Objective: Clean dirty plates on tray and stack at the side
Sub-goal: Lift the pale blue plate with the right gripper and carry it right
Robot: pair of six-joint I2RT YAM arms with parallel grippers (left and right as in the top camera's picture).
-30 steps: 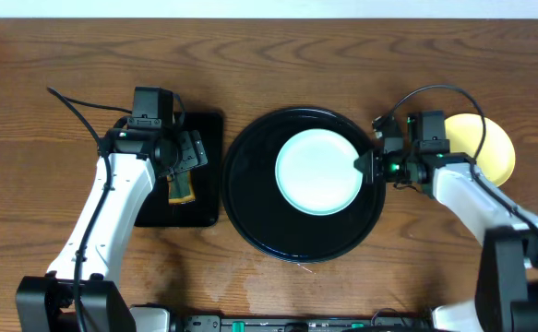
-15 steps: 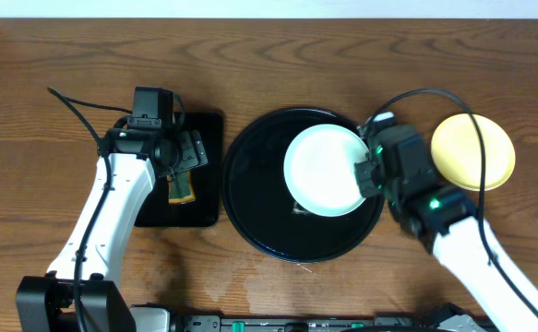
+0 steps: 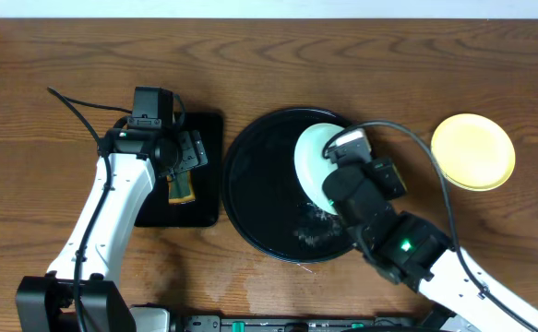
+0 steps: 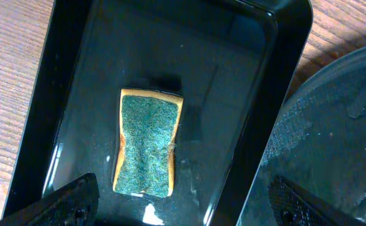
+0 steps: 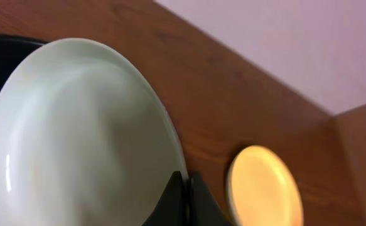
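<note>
The pale yellow plate lies beside the tray, so I need to move my right gripper to the right in the overhead view, then down by the pale yellow plate's near edge [image 3: 465, 187].
My right gripper [image 5: 184, 188] is shut on the rim of a pale mint-blue plate [image 5: 82, 138] and holds it tilted above the right half of the round black tray [image 3: 250, 184]. In the overhead view the right wrist covers the right part of that plate [image 3: 312, 155]. A pale yellow plate [image 3: 472, 151] lies on the table right of the tray; it also shows in the right wrist view [image 5: 261, 188]. My left gripper [image 4: 183, 207] is open and empty above a green and yellow sponge [image 4: 146, 142]. Only two plates show.
The sponge [image 3: 181, 187] lies in a small black rectangular tray [image 3: 209, 124] just left of the round tray, whose rim shows in the left wrist view [image 4: 333, 125]. Wet streaks [image 3: 310, 226] lie on the round tray's floor. A wall runs along the far edge.
My right arm has lifted the mint-blue plate off the round tray, tilted it, and swung in over the tray's right side. The left arm has not moved.
</note>
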